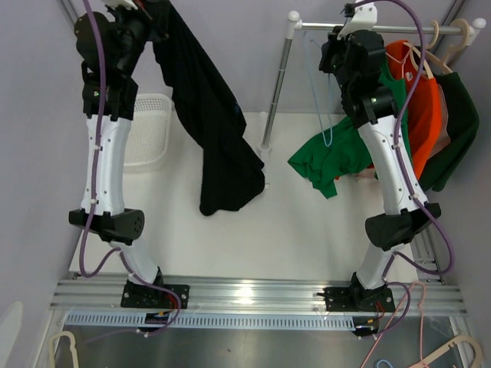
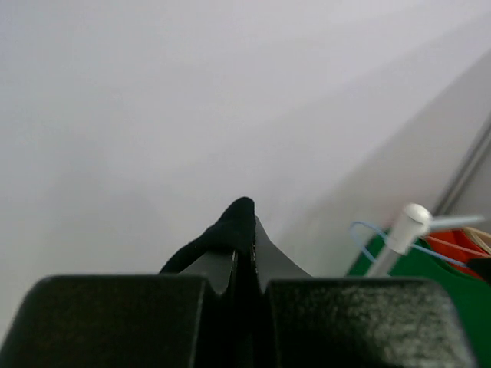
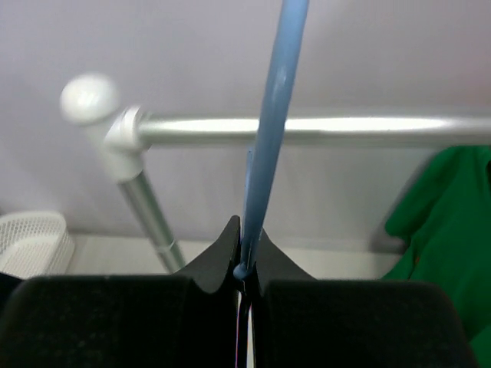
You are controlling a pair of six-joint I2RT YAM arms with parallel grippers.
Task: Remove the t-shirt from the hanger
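My right gripper moves outward next and lowers the bare blue hanger onto the rack bar's empty part by the white joint to release it, since that part lies outward.
A black t-shirt hangs free from my left gripper, which is raised at the far left and shut on a fold of it. In the left wrist view that black fabric bulges out between the closed tips of the left gripper. A bare blue wire hanger dangles beside the rack, and my right gripper is shut on it. The right wrist view shows the hanger's blue wire running up from the pinched tips of the right gripper. The t-shirt and the hanger are well apart.
A metal clothes rack stands at the back right, its rail just beyond the right gripper. A green shirt, an orange one and a dark green one hang there. A white basket sits at back left.
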